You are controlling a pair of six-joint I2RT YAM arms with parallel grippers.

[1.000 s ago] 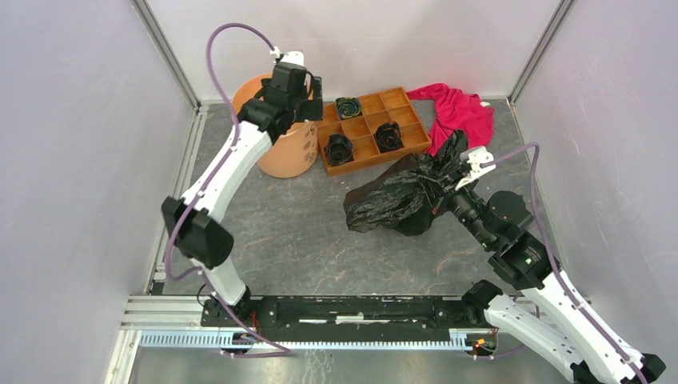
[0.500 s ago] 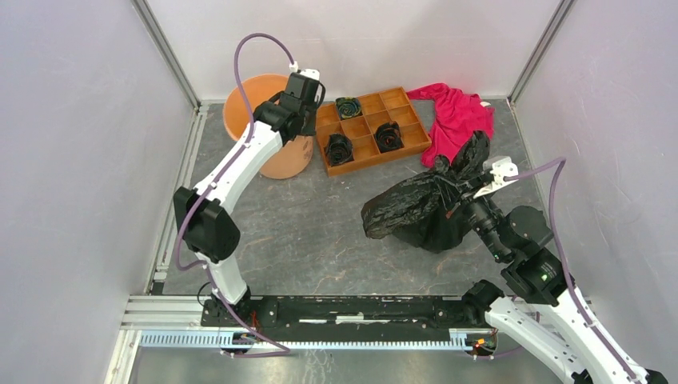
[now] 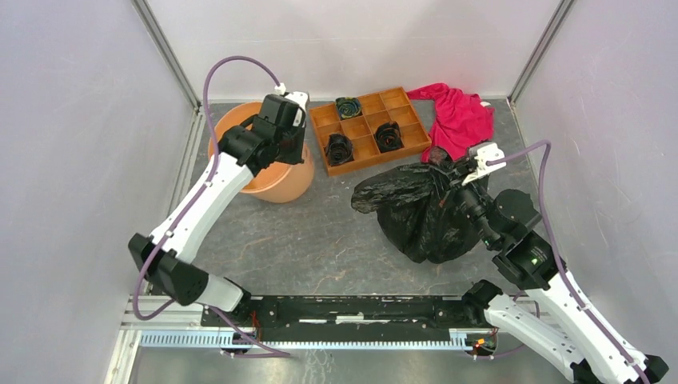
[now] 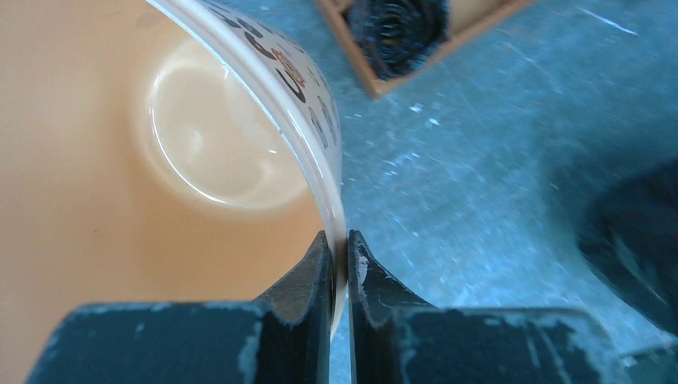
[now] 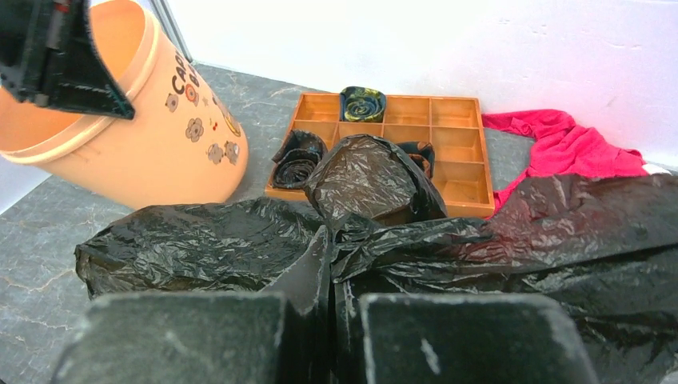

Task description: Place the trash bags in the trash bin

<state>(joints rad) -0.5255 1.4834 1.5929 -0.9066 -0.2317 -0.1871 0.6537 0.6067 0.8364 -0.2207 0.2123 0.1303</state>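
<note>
My left gripper moves back and to the right in the top view next, then releases the trash bin (image 3: pixel 280 186). Bare tabletop by the bag lies that way.
The trash bin (image 3: pixel 280 186), a light-orange bucket with flower marks, leans at the back left. My left gripper (image 3: pixel 289 148) is shut on its right rim: in the left wrist view one finger is inside the trash bin (image 4: pixel 120 200) and one outside, with the left gripper (image 4: pixel 341 248) pinching the wall. The crinkled black trash bag (image 3: pixel 424 212) hangs bunched at the right centre, and my right gripper (image 3: pixel 460 188) is shut on a fold of it. In the right wrist view the trash bag (image 5: pixel 240 248) spreads around the right gripper (image 5: pixel 334 240), with the trash bin (image 5: pixel 160 136) beyond at the left.
An orange compartment tray (image 3: pixel 372 128) with small black rolls lies behind the bag, right of the bin. A red cloth (image 3: pixel 460 116) lies at the back right. Grey walls close in both sides, and a black rail (image 3: pixel 344 308) runs along the near edge.
The left gripper went from open to shut on the bin's rim, and the bin has shifted left and tilted. The right gripper kept hold of the bag, which now hangs wider and nearer.
</note>
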